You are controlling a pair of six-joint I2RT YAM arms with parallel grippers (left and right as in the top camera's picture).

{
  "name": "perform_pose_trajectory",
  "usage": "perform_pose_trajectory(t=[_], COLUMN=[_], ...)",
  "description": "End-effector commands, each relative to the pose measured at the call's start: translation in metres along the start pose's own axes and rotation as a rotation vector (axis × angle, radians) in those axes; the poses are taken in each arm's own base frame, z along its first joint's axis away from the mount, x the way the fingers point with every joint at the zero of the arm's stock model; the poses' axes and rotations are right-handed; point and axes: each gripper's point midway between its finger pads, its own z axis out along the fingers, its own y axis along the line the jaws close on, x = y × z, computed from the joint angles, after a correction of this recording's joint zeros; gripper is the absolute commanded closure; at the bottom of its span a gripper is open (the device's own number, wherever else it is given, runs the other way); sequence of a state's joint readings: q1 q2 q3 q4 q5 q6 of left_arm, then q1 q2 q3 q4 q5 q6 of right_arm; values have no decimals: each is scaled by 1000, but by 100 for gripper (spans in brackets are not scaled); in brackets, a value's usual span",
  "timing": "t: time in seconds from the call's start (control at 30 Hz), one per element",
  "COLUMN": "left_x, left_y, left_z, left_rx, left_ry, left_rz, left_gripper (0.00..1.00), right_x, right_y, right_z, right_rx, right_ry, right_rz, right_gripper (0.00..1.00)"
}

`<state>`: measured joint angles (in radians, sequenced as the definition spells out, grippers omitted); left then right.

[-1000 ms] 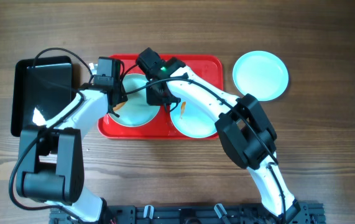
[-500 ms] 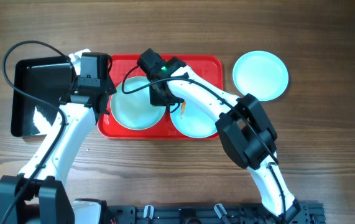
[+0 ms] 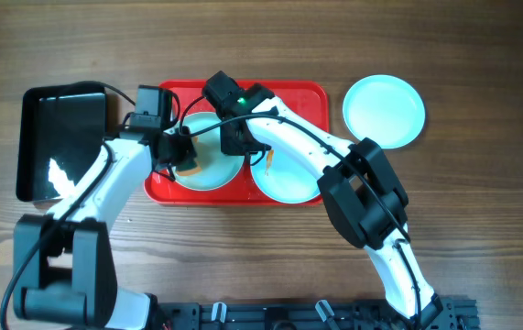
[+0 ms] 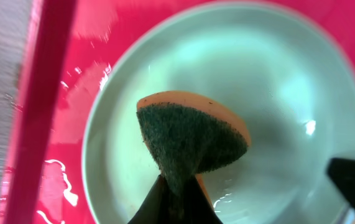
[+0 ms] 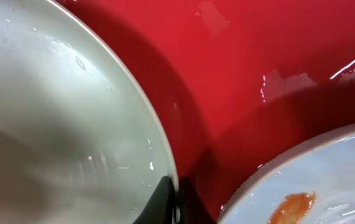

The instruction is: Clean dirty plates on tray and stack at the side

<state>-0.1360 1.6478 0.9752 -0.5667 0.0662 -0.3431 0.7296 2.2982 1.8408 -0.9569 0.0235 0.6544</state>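
Observation:
The third plate (image 3: 384,112) lies clean to the right of my right gripper in the overhead view. So my right gripper lifts this plate across onto it next and releases this plate's rim.
The red tray (image 3: 307,96) holds two pale plates. My left gripper (image 3: 179,152) is shut on a green-and-orange sponge (image 4: 193,140), which rests on the left plate (image 3: 208,165). In the left wrist view the sponge fans out from the fingertips (image 4: 176,202) over that plate (image 4: 258,81). My right gripper (image 3: 241,147) is shut on this plate's right rim (image 5: 165,149), pinched between its fingertips (image 5: 176,198). The right plate (image 3: 288,179) carries an orange smear (image 5: 294,205). A third plate (image 3: 384,110) lies on the table, right of the tray.
A glossy black tray (image 3: 59,137) lies left of the red tray, on the wooden table (image 3: 481,229). Both arms cross over the red tray, and the right arm covers part of the right plate.
The left gripper swung out to the red tray's left edge by the black tray, then came back onto the left plate with the sponge. The right gripper has kept its hold on the rim.

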Motion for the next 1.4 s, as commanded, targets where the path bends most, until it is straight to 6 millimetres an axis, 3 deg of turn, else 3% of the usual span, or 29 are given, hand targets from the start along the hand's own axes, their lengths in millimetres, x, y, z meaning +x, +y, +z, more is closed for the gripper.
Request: perform_pose_trajectory(t=[0.0,0.27,0.4,0.53,0.67,0.83,1.0,1.07,1.23,1.37], left_x=[5,-19,-31,-45,-47,-37,-25,-24,-21,-18], left_y=[12,63,60,50,40,42,47,45,38,23], left_z=[9,-10,-29,-64,-93,-104,-96,-94,-91,-88], left_rx=[-67,-378,-366,-314,-243,-239,-261,-252,-206,-123], left_ry=[28,-121,-190,-294,-354,-339,-280,-269,-247,-222], left_rz=[-5,2,-7,-23,-31,-29,-28,-26,-22,-16], left_gripper=[96,96,96,96,96,96,96,96,96,96], right_x=[-9,-6,-8,-14,-25,-56,-87,-93,-99,-93], right_y=[-3,-5,-4,1,8,11,-12,-23,-53,-76], right_z=[-14,-14,-14,-15,-26,-75,-151,-171,-200,-221], right_rx=[6,14,8,-11,-39,-60,55,116,319,577], right_ry=[-41,-32,-39,-64,-111,-235,-432,-493,-573,-608], right_rz=[13,6,6,7,-17,-74,-104,-124,-190,-268], right_gripper=[96,96,96,96,96,96,96,96,96,96])
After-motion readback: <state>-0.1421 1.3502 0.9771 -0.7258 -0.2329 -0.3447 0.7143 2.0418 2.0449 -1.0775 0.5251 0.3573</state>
